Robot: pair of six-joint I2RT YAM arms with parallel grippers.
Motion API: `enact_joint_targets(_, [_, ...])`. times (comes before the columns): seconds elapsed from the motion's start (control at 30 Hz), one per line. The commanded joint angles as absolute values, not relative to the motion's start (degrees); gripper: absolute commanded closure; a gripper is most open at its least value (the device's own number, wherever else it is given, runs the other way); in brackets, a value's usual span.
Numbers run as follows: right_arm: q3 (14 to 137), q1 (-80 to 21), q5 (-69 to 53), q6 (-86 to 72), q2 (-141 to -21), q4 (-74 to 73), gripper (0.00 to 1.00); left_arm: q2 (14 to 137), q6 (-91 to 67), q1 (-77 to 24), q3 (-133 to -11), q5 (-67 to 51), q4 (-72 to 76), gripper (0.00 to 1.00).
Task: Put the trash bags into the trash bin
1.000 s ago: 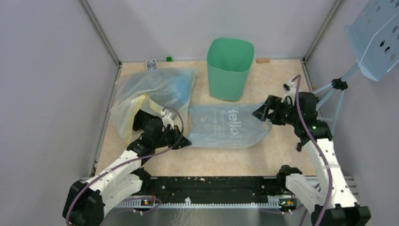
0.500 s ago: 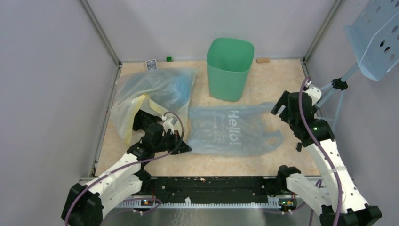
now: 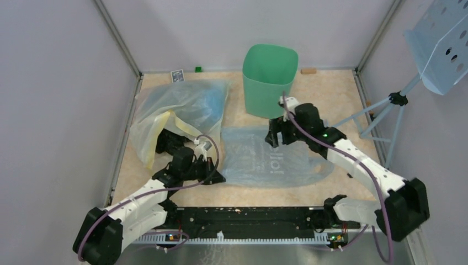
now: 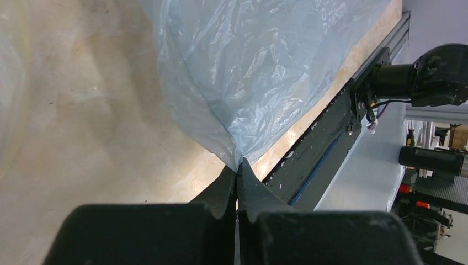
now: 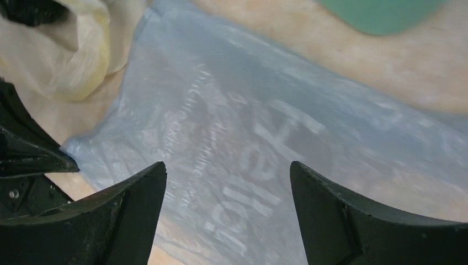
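Note:
The robot's right gripper should move down and to the left in the top view, since the light-blue bag's far edge by the clear bag (image 3: 246,137) (image 5: 218,61) lies below and that way.
The light-blue trash bag (image 3: 265,160) with white "Hello!" print lies flat on the table in front of the mint-green trash bin (image 3: 269,80). It also shows in the left wrist view (image 4: 259,72) and the right wrist view (image 5: 265,149). My left gripper (image 3: 216,178) is shut on the bag's near-left corner, pinched at the tips (image 4: 238,165). My right gripper (image 3: 274,138) is open and empty, hovering over the bag's far edge just in front of the bin (image 5: 381,14), jaws wide apart (image 5: 227,168).
A bigger clear bag with yellow tint (image 3: 176,113) lies at the left, against my left arm. A playing card (image 3: 176,75), a small green block (image 3: 198,69) and a wooden block (image 3: 308,70) sit along the back wall. A blue perforated stand (image 3: 439,44) is at the right.
My right arm let go of the bag's right side, swung out right, then moved left over the bag near the bin. The bag flattened and slid slightly toward me. The left gripper keeps its grip.

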State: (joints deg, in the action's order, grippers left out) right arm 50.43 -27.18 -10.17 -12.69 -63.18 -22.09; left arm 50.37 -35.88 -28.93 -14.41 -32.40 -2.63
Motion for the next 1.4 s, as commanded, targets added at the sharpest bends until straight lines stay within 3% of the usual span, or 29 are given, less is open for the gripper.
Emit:
enact_joint_targets(0.0, [55.84,-35.77,-8.33,-5.08,-72.45,-14.38,0.18,49.54,-34.24,-30.66,-13.95,-33.93,1.31,1.0])
enact_joint_targets(0.13, [62.84,-40.48,-2.26,-0.81,-82.32,-16.9,0.17,49.96,-34.55,-34.95,-14.3,-31.83,-0.57,1.0])
enact_joint_targets(0.3, [68.03,-40.74,-4.58,1.61,-89.44,-16.45,0.17,47.96,-35.76,-40.92,-13.47,-26.64,-4.46,1.0])
enact_joint_targets(0.8, [73.81,-42.89,-9.6,9.4,-106.58,-17.05,0.18,44.18,-37.67,-41.39,-14.43,-20.39,-8.46,1.0])
enact_joint_targets(0.87, [73.62,-42.83,-10.3,9.37,-107.3,-17.29,0.35,43.16,-38.41,-41.34,-14.42,-18.73,-9.2,1.0])
enact_joint_targets(0.97, [72.08,-42.89,-10.22,8.6,-105.52,-16.31,0.88,41.97,-39.15,-41.35,-14.31,-17.43,-9.87,1.0])
enact_joint_targets(1.0, [71.27,-42.85,-10.19,8.0,-103.74,-15.61,1.0,41.73,-39.31,-41.44,-14.37,-17.19,-10.0,1.0])
enact_joint_targets(1.23, [65.55,-42.89,-1.22,3.15,-86.41,-13.2,1.0,43.35,-36.37,-41.32,-18.21,-14.48,-7.45,1.0])
enact_joint_targets(1.37, [68.18,-42.72,7.14,0.4,-80.63,-17.95,1.0,49.16,-32.91,-41.31,-25.36,-12.23,-0.97,1.0])
